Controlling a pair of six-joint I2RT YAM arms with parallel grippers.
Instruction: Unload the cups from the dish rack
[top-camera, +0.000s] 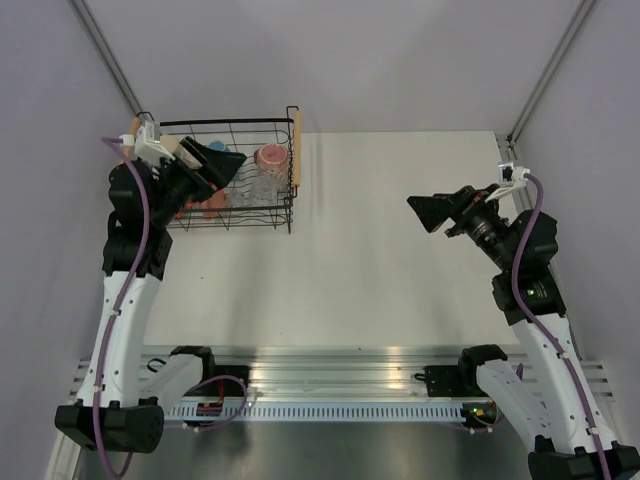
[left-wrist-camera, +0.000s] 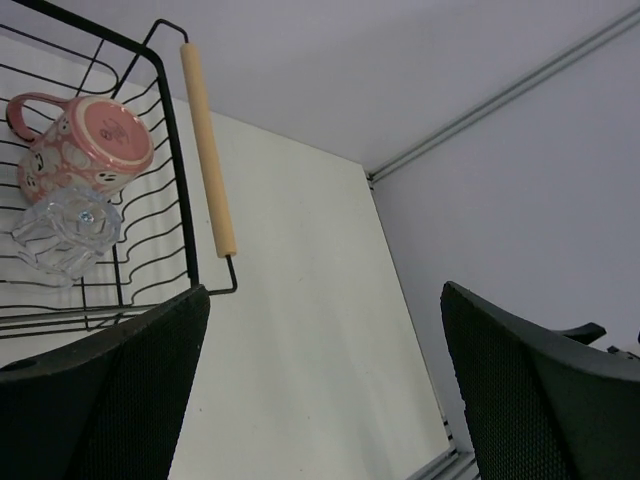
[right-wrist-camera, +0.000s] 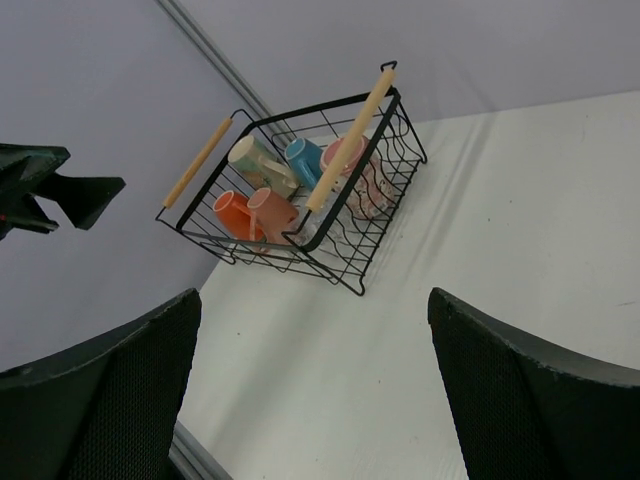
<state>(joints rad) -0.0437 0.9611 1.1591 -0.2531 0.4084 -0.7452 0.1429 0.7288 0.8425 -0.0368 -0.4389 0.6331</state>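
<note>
I need to tilt my left gripper down next and lower it into the rack (top-camera: 291, 212) onto the paler orange mug's body (top-camera: 213, 202), because its open fingers face sideways above that mug.
The black wire dish rack (top-camera: 291, 212) stands at the far left of the table with wooden bar handles. It holds a pink-red patterned cup (top-camera: 271, 155), a clear cup (top-camera: 262, 186) and orange mugs (top-camera: 210, 206). My left gripper (top-camera: 222, 160) hovers open and empty above the rack's left half. In the left wrist view the patterned cup (left-wrist-camera: 85, 145) and the clear cup (left-wrist-camera: 65, 230) lie in the rack (left-wrist-camera: 170, 120). My right gripper (top-camera: 430, 212) is open and empty, raised over the table's right side. The right wrist view shows the rack (right-wrist-camera: 345, 275) with a cream mug (right-wrist-camera: 255, 160), a blue mug (right-wrist-camera: 303, 160), an orange mug (right-wrist-camera: 233, 214) and the patterned cup (right-wrist-camera: 345, 155).
White table (top-camera: 400, 260) runs between the rack and the right arm. Grey walls with metal corner posts (top-camera: 545, 70) close in the back and sides. The metal rail (top-camera: 350, 385) with the arm bases lies at the near edge.
</note>
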